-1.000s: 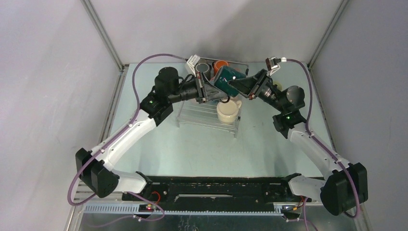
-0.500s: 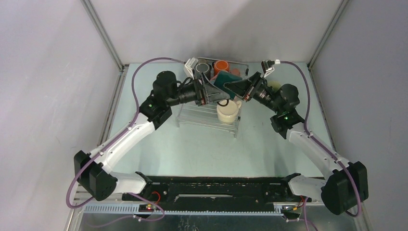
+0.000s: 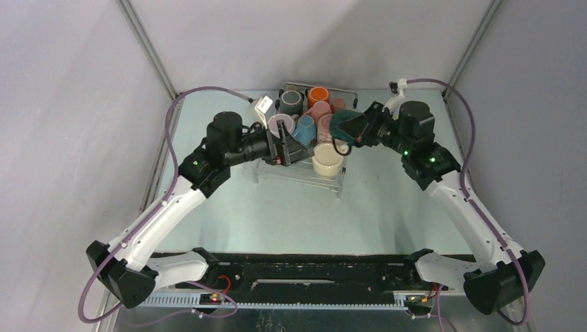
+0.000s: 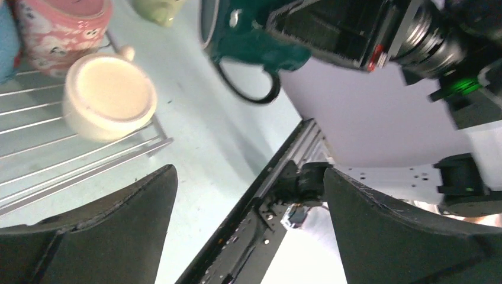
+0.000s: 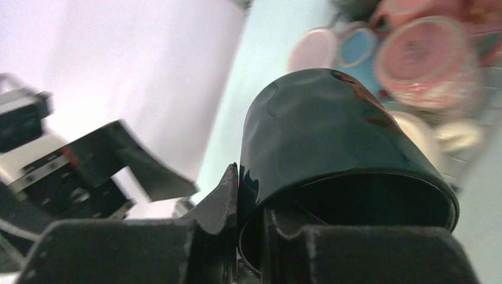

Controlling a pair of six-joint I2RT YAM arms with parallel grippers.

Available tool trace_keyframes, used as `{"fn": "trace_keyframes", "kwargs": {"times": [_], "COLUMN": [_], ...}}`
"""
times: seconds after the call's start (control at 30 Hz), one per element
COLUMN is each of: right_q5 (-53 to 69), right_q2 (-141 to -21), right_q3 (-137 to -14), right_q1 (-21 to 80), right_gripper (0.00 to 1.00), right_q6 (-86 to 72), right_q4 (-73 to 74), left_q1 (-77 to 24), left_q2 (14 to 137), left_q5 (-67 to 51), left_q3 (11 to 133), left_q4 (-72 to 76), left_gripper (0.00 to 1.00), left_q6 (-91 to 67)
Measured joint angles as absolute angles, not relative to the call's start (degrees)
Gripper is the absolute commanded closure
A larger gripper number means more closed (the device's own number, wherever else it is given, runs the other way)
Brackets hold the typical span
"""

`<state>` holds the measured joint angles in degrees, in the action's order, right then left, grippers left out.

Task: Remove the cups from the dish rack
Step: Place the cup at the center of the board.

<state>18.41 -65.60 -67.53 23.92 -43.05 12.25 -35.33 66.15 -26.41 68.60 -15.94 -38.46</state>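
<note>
Next, my right gripper swings past the pale green cup standing off the rack (image 3: pixel 299 173) and turns the teal cup upright first, to get down alongside the green one.
The dish rack (image 3: pixel 299 173) lies mid-table with an upside-down cream cup (image 3: pixel 327 159) on its right end. Behind it cluster grey (image 3: pixel 291 102), orange (image 3: pixel 318 95), pink (image 3: pixel 320 111), lilac (image 3: pixel 280 124) and blue (image 3: pixel 304 128) cups. My right gripper (image 3: pixel 353 130) is shut on the rim of a teal cup (image 3: pixel 340 126), one finger inside and one outside (image 5: pixel 228 189), holding it in the air right of the cluster. The teal cup (image 5: pixel 331 130) fills the right wrist view. My left gripper (image 3: pixel 294 149) hangs open and empty over the rack, left of the cream cup (image 4: pixel 109 97).
A speckled pink cup (image 4: pixel 59 29) sits on the rack wires (image 4: pixel 59 160) behind the cream one. A pale green cup (image 4: pixel 157 9) stands on the table right of the rack. The black rail (image 3: pixel 311 266) with both arm bases runs along the near edge.
My left gripper has opened, let go of the teal cup and drawn back to the left. The right gripper has shut on the cup's rim and carried it to the right.
</note>
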Motion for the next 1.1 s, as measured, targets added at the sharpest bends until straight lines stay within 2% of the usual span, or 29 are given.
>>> {"fn": "trace_keyframes", "kwargs": {"times": [0.2,0.27,0.53,0.77,1.1], "right_q5": [12.27,10.15,4.93,1.76,-1.43], "right_q2": [-66.65,-67.72,-76.42,-88.68,-107.04], "right_q3": [-72.18,-72.75,-74.13,-82.02,-101.60], "right_q1": [15.64,9.19,-3.64,-6.59,-9.50], "right_gripper": [1.00,1.00,1.00,1.00,1.00], "right_q6": [-34.24,-31.70,-25.39,-22.28,-19.38], "right_q4": [27.86,31.70,38.87,40.05,44.38], "left_q1": [-35.33,-35.33,-35.46,-35.88,-35.88], "left_q2": [63.90,63.29,60.77,58.76,58.46], "left_q5": [-21.80,-21.04,-20.64,-20.49,-20.12], "left_q3": [68.64,68.64,68.55,66.83,66.19], "left_q4": [-24.34,-26.00,-27.90,-28.16,-28.49], "left_gripper": [0.00,0.00,0.00,0.00,0.00], "left_q6": [-30.85,-29.15,-25.34,-23.38,-21.76]}}
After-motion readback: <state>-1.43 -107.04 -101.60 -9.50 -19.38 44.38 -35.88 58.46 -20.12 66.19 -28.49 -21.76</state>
